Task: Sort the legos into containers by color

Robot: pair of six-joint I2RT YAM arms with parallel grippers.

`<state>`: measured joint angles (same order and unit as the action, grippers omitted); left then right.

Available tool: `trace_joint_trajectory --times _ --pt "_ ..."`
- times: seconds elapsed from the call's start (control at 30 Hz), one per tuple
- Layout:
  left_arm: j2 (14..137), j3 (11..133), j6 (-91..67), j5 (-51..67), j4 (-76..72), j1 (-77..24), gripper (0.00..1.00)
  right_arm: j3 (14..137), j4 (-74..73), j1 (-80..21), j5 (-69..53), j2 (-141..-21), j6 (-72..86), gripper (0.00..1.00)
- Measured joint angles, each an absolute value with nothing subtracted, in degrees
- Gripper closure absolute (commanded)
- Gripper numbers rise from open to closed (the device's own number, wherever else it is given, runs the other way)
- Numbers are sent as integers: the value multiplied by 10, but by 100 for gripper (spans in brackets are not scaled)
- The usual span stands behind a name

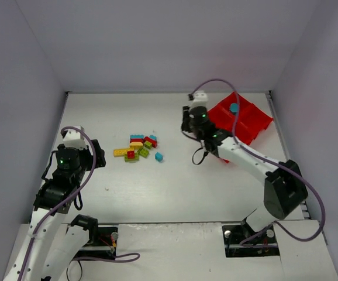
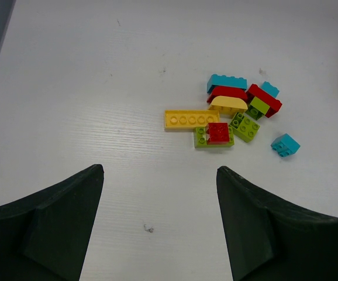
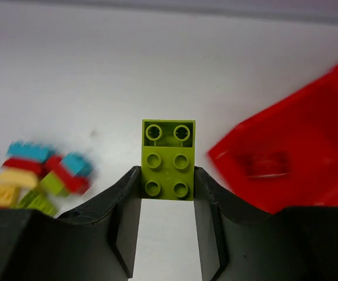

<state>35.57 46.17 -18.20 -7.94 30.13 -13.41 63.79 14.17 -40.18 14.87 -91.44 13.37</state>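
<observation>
My right gripper goes to the right in the top view next, then down over the red tray's empty end section [image 1: 253,123], since cyan is in the neighbouring one.
The legos lie in a loose pile [image 1: 138,147] at the table's middle, in red, yellow, lime green and cyan. In the left wrist view I see a long yellow plate [image 2: 191,119], a red brick [image 2: 218,132] on a green one, and a lone cyan brick [image 2: 285,145]. The red tray [image 1: 244,120] stands at the back right with a cyan brick [image 1: 234,108] in one compartment. My right gripper [image 3: 168,175] is shut on a lime green brick [image 3: 169,159] and holds it between pile and tray [image 3: 297,158]. My left gripper [image 2: 160,175] is open and empty, left of the pile.
White walls close the table at the back and both sides. The right arm's purple cable [image 1: 237,96] arcs over the tray. A small dark speck [image 2: 149,228] marks the table between my left fingers.
</observation>
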Motion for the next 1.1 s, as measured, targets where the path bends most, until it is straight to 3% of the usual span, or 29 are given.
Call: trace_joint_trajectory --times 0.27,0.53,0.7,0.93,1.1 --pt "356 462 -182 -80 301 -134 29 631 134 -123 152 -858 108 100" --pt "356 462 -182 -79 301 -134 29 639 126 13 139 -917 109 99" --pt "356 462 -182 -79 301 -134 29 665 126 59 123 -994 112 88" --pt "356 462 -182 -79 301 -134 28 691 121 78 103 -1058 110 58" --pt "356 462 -182 -79 301 -134 29 715 114 78 86 -1064 102 51"
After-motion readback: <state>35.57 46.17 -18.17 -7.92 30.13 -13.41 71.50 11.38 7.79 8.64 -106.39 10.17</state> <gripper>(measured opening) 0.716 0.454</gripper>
